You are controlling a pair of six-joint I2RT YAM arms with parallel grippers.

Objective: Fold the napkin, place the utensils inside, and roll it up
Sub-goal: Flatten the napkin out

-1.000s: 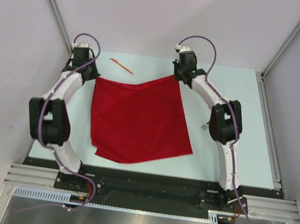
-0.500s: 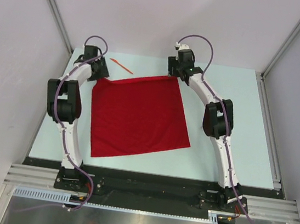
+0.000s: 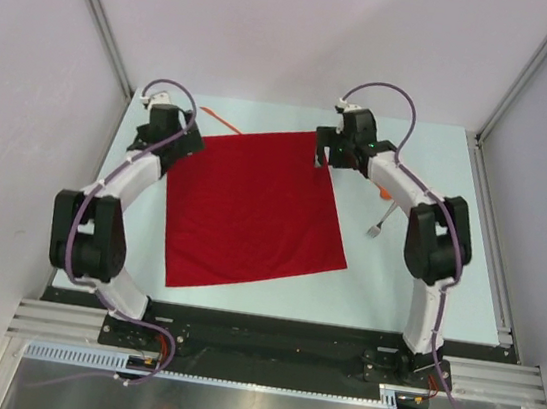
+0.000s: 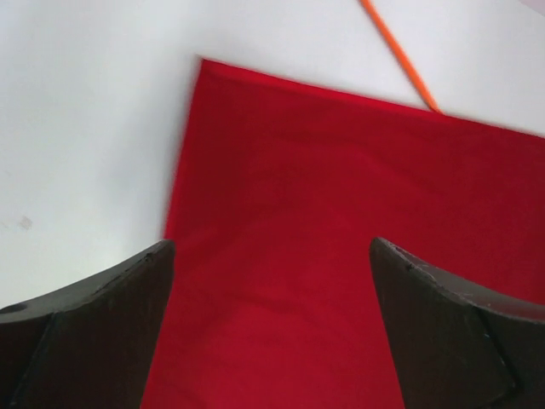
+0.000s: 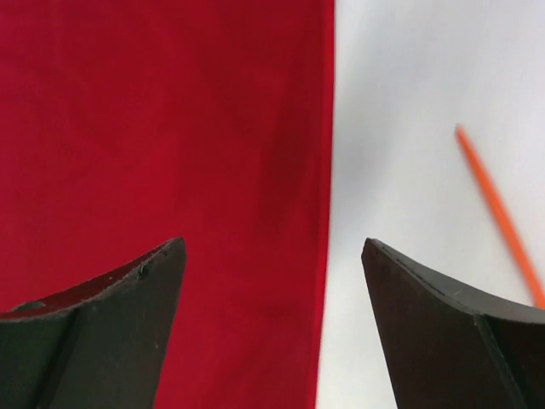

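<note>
I will move my right gripper back along the napkin's edge, down onto its near corner on the fork's side [image 3: 342, 266], bordered by bare tabletop.
The red napkin [image 3: 253, 207] lies spread flat on the table, one layer, roughly square. My left gripper [image 3: 183, 142] hovers open over its far left corner, nothing between the fingers; the left wrist view shows the napkin [image 4: 341, 213] below the gripper [image 4: 271, 245]. My right gripper [image 3: 324, 153] stands open above the far right corner, straddling the napkin's [image 5: 170, 128] right edge, gripper [image 5: 272, 243] empty. The orange knife [image 3: 219, 119] lies just beyond the far edge, knife [image 4: 400, 55] tip touching the cloth. A silvery fork [image 3: 382, 222] and a bit of orange spoon [image 3: 384, 192] lie right of the napkin.
The pale table [image 3: 469, 250] is walled on three sides by grey panels. The right arm's forearm [image 3: 398, 181] passes over the spoon. A slim orange handle [image 5: 498, 213] shows to the right of the cloth edge in the right wrist view.
Both grippers have opened and let go of the napkin's far corners. The cloth, lifted and rumpled a second ago, now lies flat. Both arms have shifted a little.
</note>
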